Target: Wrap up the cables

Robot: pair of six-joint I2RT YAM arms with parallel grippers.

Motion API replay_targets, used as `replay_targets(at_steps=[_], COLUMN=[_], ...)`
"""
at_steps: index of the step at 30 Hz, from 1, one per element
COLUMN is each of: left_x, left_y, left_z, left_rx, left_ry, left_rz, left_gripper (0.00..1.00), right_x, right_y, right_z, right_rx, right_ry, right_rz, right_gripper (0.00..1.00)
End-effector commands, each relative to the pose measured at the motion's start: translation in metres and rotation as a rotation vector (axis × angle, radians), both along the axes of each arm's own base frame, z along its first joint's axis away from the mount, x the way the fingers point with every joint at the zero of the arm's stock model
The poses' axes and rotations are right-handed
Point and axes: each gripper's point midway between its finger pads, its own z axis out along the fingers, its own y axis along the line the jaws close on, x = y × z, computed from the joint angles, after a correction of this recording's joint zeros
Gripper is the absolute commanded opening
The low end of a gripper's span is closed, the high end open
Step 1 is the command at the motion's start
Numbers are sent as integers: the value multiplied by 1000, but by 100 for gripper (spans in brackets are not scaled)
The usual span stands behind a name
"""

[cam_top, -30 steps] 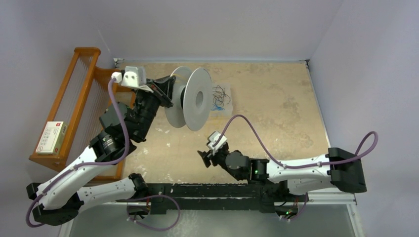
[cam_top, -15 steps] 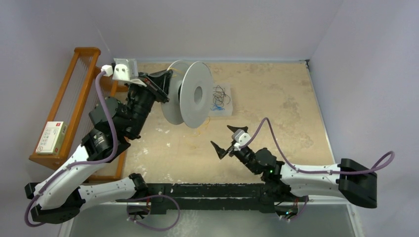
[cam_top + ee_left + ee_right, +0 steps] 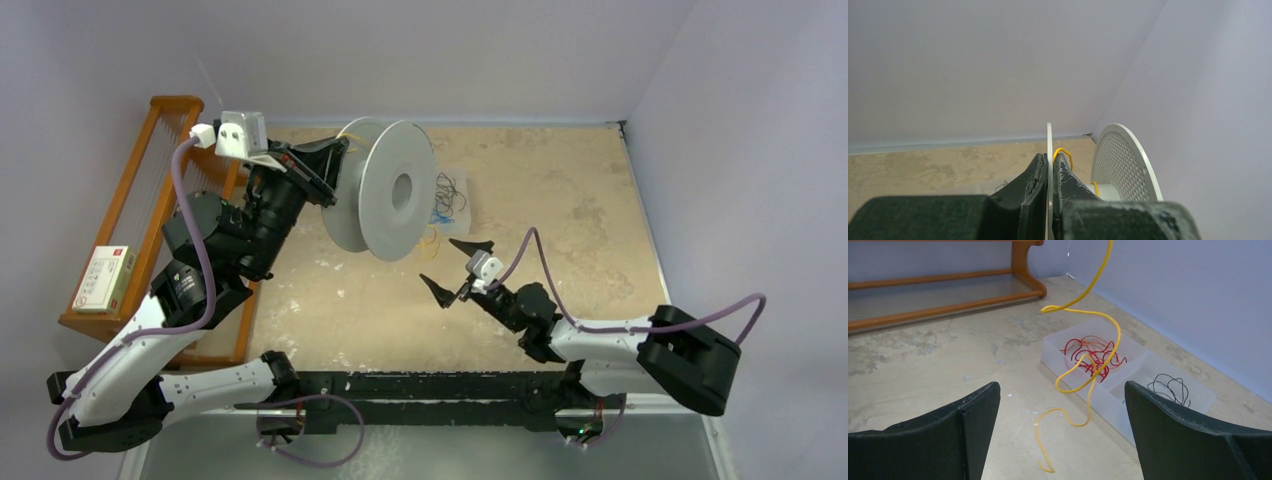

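Next I will advance my right gripper to the left in the top view, so the open fingers straddle the yellow cable's curl point(image 3: 430, 242) point(image 3: 1099, 371) dangling ahead of its fingers.
A white spool point(image 3: 385, 195) is held on edge in the air above the table. My left gripper point(image 3: 335, 165) is shut on its left flange; in the left wrist view the jaws point(image 3: 1049, 165) clamp the thin flange edge-on, with the perforated other flange point(image 3: 1120, 160) to the right. A yellow cable point(image 3: 1064, 152) loops over the hub beside the finger. Its curly free end point(image 3: 1088, 365) hangs from the spool just ahead of my right gripper's fingers point(image 3: 1062, 390) without touching them. My right gripper point(image 3: 445, 265) is wide open and empty, just below the spool's right side, where the strand point(image 3: 430, 238) dangles.
A clear plastic tray point(image 3: 458, 222) behind the spool holds thin black and blue wires; in the right wrist view its wall point(image 3: 1108, 400) shows, with red wires point(image 3: 1093, 352) and black wires point(image 3: 1168, 387) inside. A wooden rack point(image 3: 150, 220) with a white box point(image 3: 105, 278) lines the left edge.
My right gripper has swung up and right toward the spool and opened wide. My left arm has risen a little, lifting the spool it holds.
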Motion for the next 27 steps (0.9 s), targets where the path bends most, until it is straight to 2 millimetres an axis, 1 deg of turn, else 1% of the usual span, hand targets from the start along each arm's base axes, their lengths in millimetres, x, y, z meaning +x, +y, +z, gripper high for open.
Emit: replay_targets(at_steps=[1, 3, 8, 11, 14, 15, 17, 21, 23, 27], left_x=[-14, -14, -15, -16, -16, -17, -19, -19, -19, -16], left_y=[12, 11, 12, 13, 13, 14, 16, 18, 19, 18], left_z=[44, 43, 44, 45, 45, 45, 47, 47, 46, 43], left_rx=[-138, -136, -136, -137, -135, -137, -141, -141, -137, -126], left_ry=[-76, -74, -75, -76, -73, -73, -75, -73, -74, -71], left_rz=[-33, -37, -39, -40, -40, -41, -42, -37, -30, -22], left_gripper=[0, 0, 0, 0, 0, 0, 0, 0, 0, 0], right_x=[8, 14, 20, 21, 19, 20, 20, 20, 17, 13], right_y=[9, 11, 27, 36, 47, 50, 52, 54, 53, 45], right_z=[54, 54, 55, 57, 54, 50, 48, 44, 43, 39], right_rx=[172, 187, 212, 242, 262, 259, 268, 272, 274, 270], right_ry=[-102, -100, -109, -110, -97, -88, -82, -73, -72, -58], right_rz=[20, 18, 68, 103, 152, 160, 168, 179, 189, 188], right_gripper=[95, 94, 92, 89, 85, 84, 81, 66, 56, 38])
